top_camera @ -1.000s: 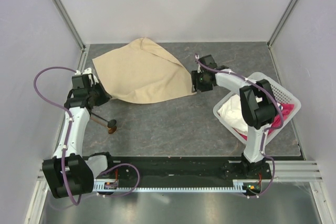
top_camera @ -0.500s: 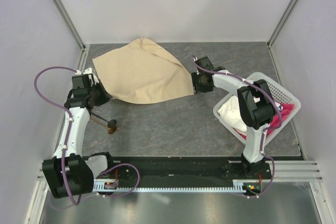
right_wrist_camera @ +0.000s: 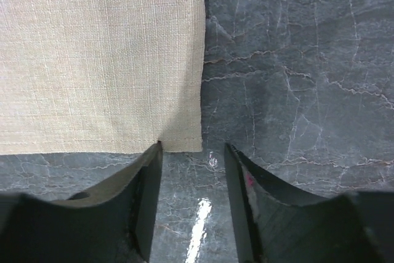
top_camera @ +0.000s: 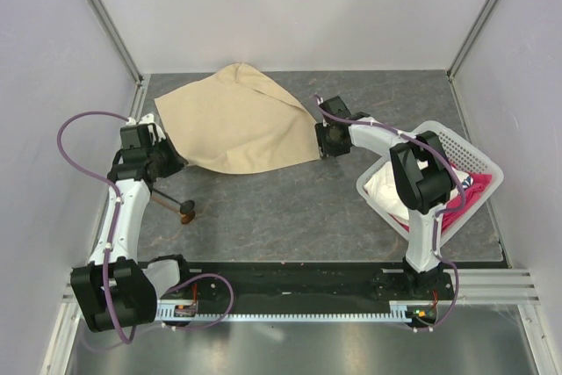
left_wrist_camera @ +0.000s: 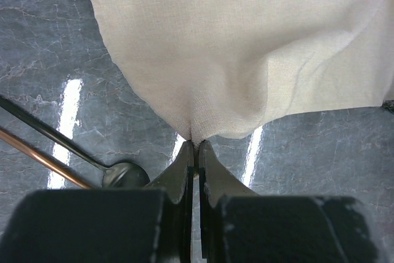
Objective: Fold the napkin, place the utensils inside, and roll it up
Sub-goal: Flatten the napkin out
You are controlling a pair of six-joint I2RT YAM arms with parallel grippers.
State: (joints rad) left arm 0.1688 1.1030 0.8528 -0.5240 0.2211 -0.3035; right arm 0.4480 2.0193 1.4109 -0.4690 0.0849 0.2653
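The cloth lies rumpled. The napkin's held corner needs to go up and outward next with my left gripper, then down and partway back toward my base, and only then should my gripper let it go.
The beige napkin [top_camera: 237, 120] lies spread and rumpled at the back left of the table. My left gripper [top_camera: 176, 162] is shut on its near-left corner; in the left wrist view the cloth [left_wrist_camera: 246, 47] bunches into the closed tips [left_wrist_camera: 197, 144]. My right gripper [top_camera: 320, 142] stands open at the napkin's right corner [right_wrist_camera: 184, 143], which lies just ahead of the gap between the fingers [right_wrist_camera: 192, 149]; the left fingertip [right_wrist_camera: 154, 152] touches the hem. The utensils [top_camera: 173, 204] lie on the table by the left arm, a dark spoon [left_wrist_camera: 123, 173] and a copper handle [left_wrist_camera: 37, 152].
A white basket [top_camera: 457, 142] stands at the right, holding a white cloth [top_camera: 386, 186] and a pink-red cloth [top_camera: 465, 195]. The right arm's elbow hangs over the basket. Walls and frame posts close in the grey table [top_camera: 290, 199] on three sides.
My right gripper has come down slightly at the napkin's right corner, and its jaws have narrowed slightly. The left gripper and the napkin have stayed put.
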